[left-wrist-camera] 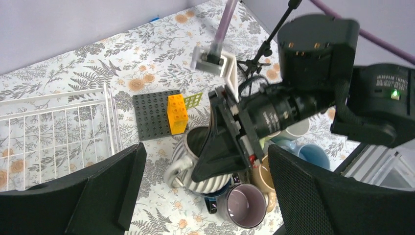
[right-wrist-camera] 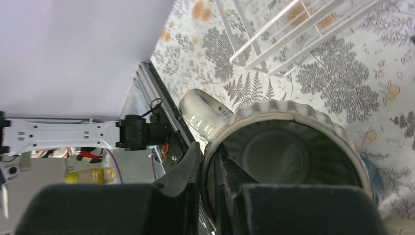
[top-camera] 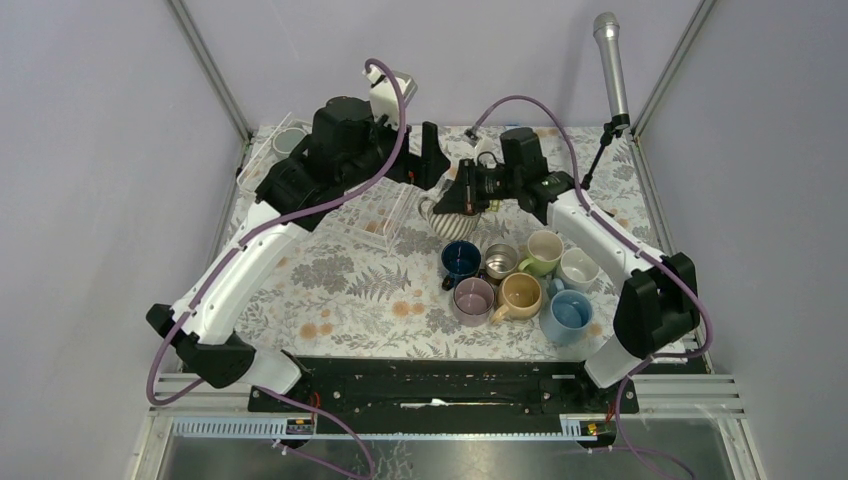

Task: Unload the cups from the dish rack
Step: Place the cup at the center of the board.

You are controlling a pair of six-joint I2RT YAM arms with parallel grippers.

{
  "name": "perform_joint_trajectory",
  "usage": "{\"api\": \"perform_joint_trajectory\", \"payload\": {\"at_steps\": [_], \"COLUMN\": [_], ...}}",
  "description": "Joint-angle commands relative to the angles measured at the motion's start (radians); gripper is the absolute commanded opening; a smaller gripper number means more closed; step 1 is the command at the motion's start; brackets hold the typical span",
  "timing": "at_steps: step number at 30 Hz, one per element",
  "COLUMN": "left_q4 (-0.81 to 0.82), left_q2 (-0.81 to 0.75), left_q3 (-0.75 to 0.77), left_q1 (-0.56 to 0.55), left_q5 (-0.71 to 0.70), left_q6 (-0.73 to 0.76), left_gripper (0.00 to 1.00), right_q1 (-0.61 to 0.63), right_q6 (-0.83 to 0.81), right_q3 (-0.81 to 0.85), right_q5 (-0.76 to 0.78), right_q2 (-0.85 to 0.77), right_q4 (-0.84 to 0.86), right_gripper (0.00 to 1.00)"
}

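Observation:
The robot's right gripper will move back and down with the mug [top-camera: 434, 211] and release it on the bare tabletop [top-camera: 422, 316] next to the mauve cup, because that spot is clear.
My right gripper [top-camera: 455, 195] is shut on the rim of the ribbed grey-white mug [top-camera: 434, 211], one finger inside and one outside [right-wrist-camera: 213, 181]. The mug [right-wrist-camera: 288, 147] hangs tilted in the air, just right of the dish rack [top-camera: 398, 218] and over the navy cup [top-camera: 460, 260]. My left gripper [top-camera: 424, 162] is open and empty, its wide-spread fingers framing the mug [left-wrist-camera: 210, 185] from above [left-wrist-camera: 205, 196]. Steel [top-camera: 500, 262], pale green [top-camera: 543, 250], white [top-camera: 578, 268], mauve [top-camera: 473, 298], tan [top-camera: 520, 295] and light blue [top-camera: 567, 315] cups stand clustered on the table. A grey cup [top-camera: 290, 141] sits at the rack's far left corner.
The white wire rack [left-wrist-camera: 54, 132] lies left of the held mug; it also shows in the right wrist view [right-wrist-camera: 293, 29]. A dark grey studded plate [left-wrist-camera: 154, 112] with a yellow block [left-wrist-camera: 177, 113] lies behind the mug. A microphone on a stand [top-camera: 610, 60] rises at the back right.

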Motion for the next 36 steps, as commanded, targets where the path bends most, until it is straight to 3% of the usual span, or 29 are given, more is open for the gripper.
{"api": "perform_joint_trajectory", "payload": {"at_steps": [1, 18, 27, 36], "left_q4": [0.047, 0.096, 0.106, 0.115], "left_q2": [-0.072, -0.249, -0.286, -0.295], "left_q3": [0.039, 0.008, -0.032, -0.07], "left_q1": [-0.002, -0.001, -0.001, -0.002], "left_q5": [-0.053, -0.391, -0.408, -0.417], "left_q6": [-0.069, -0.217, -0.227, -0.225], "left_gripper": [0.99, 0.99, 0.99, 0.99], "right_q1": [0.078, 0.442, 0.681, 0.758], "right_q6": [-0.079, -0.069, -0.038, 0.005], "right_q3": [0.079, 0.098, 0.062, -0.046], "right_q5": [0.149, 0.635, 0.951, 1.071], "right_q2": [-0.091, -0.099, 0.009, 0.09], "right_q4": [-0.104, -0.236, -0.224, -0.085], "right_gripper": [0.0, 0.0, 0.0, 0.0]}}
